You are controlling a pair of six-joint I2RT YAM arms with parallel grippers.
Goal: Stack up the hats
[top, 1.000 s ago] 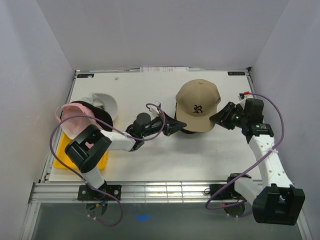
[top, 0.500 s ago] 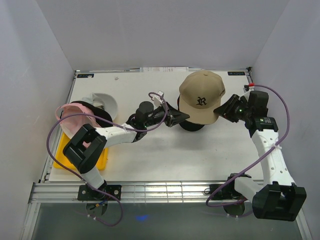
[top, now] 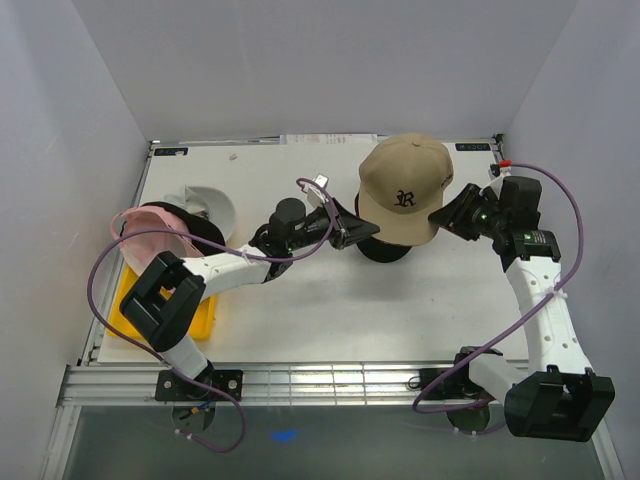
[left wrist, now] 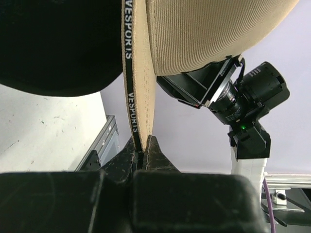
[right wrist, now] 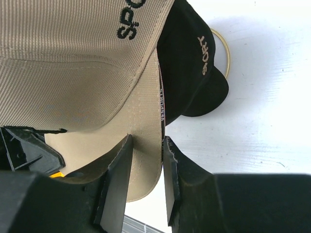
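I should lower my left gripper and pull it back next, so the tan cap's rim comes down over the black cap (top: 385,250). The near part of the black cap still sticks out underneath.
A tan cap (top: 405,190) with a dark monogram hangs in the air between both grippers, above a black cap (top: 385,250) that lies on the table. My left gripper (top: 368,232) is shut on the tan cap's left rim; in the left wrist view its jaws (left wrist: 144,141) pinch the rim and sweatband (left wrist: 138,87). My right gripper (top: 437,216) is shut on the tan cap's right edge (right wrist: 146,145). The black cap also shows in the right wrist view (right wrist: 194,63), below the tan cap (right wrist: 73,63).
At the left, a pink cap (top: 150,238), a black cap (top: 208,238) and a white cap (top: 210,205) are piled over a yellow tray (top: 135,310). A gold wire ring (right wrist: 224,48) lies under the black cap. White walls close in the table.
Both grippers have lifted the tan cap and carried it away from me and slightly right, so it now sits higher above the black cap.
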